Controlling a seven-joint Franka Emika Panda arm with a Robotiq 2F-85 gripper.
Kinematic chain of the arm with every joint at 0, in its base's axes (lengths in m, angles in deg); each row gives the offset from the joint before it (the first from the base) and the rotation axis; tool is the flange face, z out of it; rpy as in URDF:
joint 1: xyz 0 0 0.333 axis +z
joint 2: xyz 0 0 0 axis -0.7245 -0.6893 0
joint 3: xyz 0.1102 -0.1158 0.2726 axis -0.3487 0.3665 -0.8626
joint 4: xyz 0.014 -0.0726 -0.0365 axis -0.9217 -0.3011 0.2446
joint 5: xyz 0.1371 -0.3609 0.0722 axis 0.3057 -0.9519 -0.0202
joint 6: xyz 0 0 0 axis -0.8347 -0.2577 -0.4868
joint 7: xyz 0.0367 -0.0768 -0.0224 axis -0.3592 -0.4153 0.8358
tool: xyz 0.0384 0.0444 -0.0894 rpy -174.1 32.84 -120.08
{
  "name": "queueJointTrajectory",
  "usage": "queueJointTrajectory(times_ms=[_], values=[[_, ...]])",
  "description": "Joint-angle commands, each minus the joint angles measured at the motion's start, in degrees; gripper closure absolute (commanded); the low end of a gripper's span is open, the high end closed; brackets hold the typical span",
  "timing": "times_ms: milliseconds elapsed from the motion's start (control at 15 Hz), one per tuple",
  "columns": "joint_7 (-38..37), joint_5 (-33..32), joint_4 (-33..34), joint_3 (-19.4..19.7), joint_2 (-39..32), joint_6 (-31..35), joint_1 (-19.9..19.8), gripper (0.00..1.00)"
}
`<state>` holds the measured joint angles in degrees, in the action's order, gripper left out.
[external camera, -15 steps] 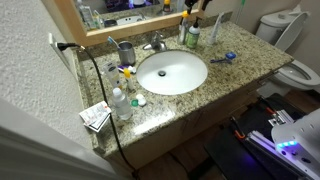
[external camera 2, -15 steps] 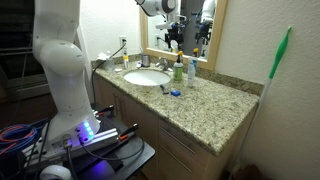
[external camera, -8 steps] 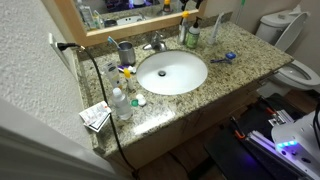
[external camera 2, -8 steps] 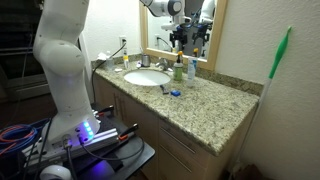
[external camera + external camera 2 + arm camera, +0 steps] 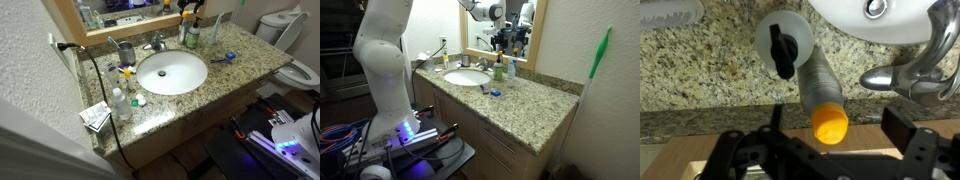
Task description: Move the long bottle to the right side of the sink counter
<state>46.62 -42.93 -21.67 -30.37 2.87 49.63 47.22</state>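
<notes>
My gripper will next go down around the long bottle's upper end (image 5: 185,16) (image 5: 829,122) and close, because the long bottle's orange-yellow top is between my open fingers.
The long bottle (image 5: 184,27) stands upright at the back of the sink counter (image 5: 243,48), right of the faucet and beside a squat green bottle (image 5: 193,39). It also shows in an exterior view (image 5: 499,68). In the wrist view its orange-yellow top (image 5: 829,122) lies between my two fingers, seen from above. My gripper (image 5: 838,125) is open and hangs just over the bottle, its fingers apart from it on both sides. It shows over the bottle in both exterior views (image 5: 190,7) (image 5: 503,41).
The white basin (image 5: 172,72) and chrome faucet (image 5: 910,72) lie next to the bottle. A round white object with a black piece on it (image 5: 785,42), a cup of brushes (image 5: 125,51), a clear bottle (image 5: 120,102), a blue item (image 5: 226,57), and the mirror frame behind.
My gripper has come down and moved over the long bottle's top. The bottles have not moved.
</notes>
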Motion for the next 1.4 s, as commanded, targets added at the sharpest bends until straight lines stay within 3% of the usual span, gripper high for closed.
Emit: queueJointTrajectory(times_ms=[0, 933, 1000, 1067, 1333], values=[[1.0, 2.0, 3.0, 0.3, -3.2, 0.4, -0.5, 0.00], [-0.1, 1.5, 3.0, 0.8, -4.4, -0.4, 0.5, 0.00], [-0.1, 1.5, 3.1, 0.8, -4.5, -0.7, 0.5, 0.25], [-0.2, 1.5, 3.1, 0.9, -4.4, -0.7, 0.6, 0.26], [-0.1, 1.5, 3.0, 0.9, -4.3, -0.7, 0.5, 0.54]])
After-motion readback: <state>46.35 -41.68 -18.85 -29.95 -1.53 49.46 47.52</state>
